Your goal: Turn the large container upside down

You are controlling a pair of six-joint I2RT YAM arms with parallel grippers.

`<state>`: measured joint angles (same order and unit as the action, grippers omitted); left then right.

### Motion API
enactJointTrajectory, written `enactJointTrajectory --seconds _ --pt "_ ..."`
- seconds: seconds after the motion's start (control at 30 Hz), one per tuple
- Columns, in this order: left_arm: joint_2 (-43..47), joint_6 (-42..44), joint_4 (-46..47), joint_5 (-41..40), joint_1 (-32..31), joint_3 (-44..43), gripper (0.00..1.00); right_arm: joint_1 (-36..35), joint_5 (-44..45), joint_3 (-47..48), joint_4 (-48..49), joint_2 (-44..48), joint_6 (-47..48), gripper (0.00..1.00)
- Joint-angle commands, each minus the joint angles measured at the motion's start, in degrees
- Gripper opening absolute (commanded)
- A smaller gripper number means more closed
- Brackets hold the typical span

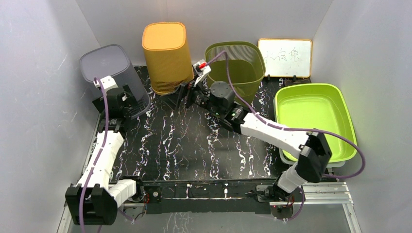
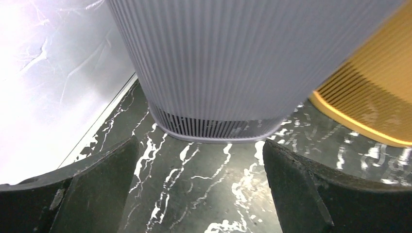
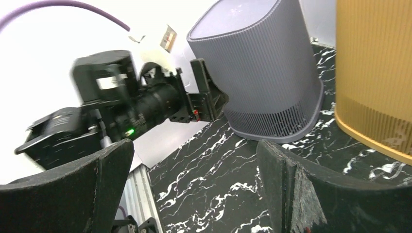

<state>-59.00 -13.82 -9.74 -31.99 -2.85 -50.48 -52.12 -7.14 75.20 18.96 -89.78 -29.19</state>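
The green basket, still opening up, lies right of my right gripper in the top view, so I next rise across, then lower onto the basket's rim by the yellow bin.
The large grey ribbed container point(image 1: 111, 68) stands at the back left with its closed base up and its wide rim flat on the black marble table point(image 1: 194, 145). My left gripper point(image 1: 129, 105) is raised just in front of the container point(image 2: 233, 63), open, with nothing between its fingers point(image 2: 97, 194). My right gripper point(image 1: 186, 97) hovers mid-table facing left toward the container point(image 3: 262, 63), open and holding nothing. In the right wrist view the left gripper point(image 3: 209, 94) is close beside the container's wall.
A yellow ribbed bin point(image 1: 165, 56) stands base-up right of the grey one, near the right gripper. Behind the right arm are a green mesh basket point(image 1: 238, 65), mouth up, and a whiteboard point(image 1: 285, 57). A lime tray point(image 1: 311, 116) lies at the right. White walls enclose the table.
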Motion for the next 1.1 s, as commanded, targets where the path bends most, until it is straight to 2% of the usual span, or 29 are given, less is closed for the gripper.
enactJointTrajectory --seconds 0.0,0.13,0.3,0.5,0.7,0.87,1.07 --pt "-3.9 3.5 11.0 10.2 6.6 2.9 0.98 0.0 3.9 -2.1 -3.6 7.1 5.6 0.98" --pt "-7.5 6.5 18.8 13.5 8.0 4.0 0.98 0.1 8.5 -3.9 -6.3 11.1 7.8 0.98" --pt "-16.1 11.0 25.9 19.3 9.1 1.3 0.98 0.3 15.1 -2.6 -12.4 13.2 12.2 0.98" --pt "-29.4 14.8 30.6 26.2 11.0 -7.1 0.98 0.9 20.0 1.4 -18.4 12.5 16.8 0.98" --pt "-40.0 17.8 32.7 32.0 12.8 -15.6 0.98 1.9 23.1 1.3 -18.9 12.0 17.6 0.98" --pt "-42.8 18.2 31.6 33.1 13.0 -19.5 0.98 2.8 25.3 3.3 -21.0 10.1 20.2 0.98" --pt "-39.5 17.0 28.1 32.4 13.0 -19.0 0.99 5.3 25.7 11.1 -26.3 7.0 23.8 0.98"
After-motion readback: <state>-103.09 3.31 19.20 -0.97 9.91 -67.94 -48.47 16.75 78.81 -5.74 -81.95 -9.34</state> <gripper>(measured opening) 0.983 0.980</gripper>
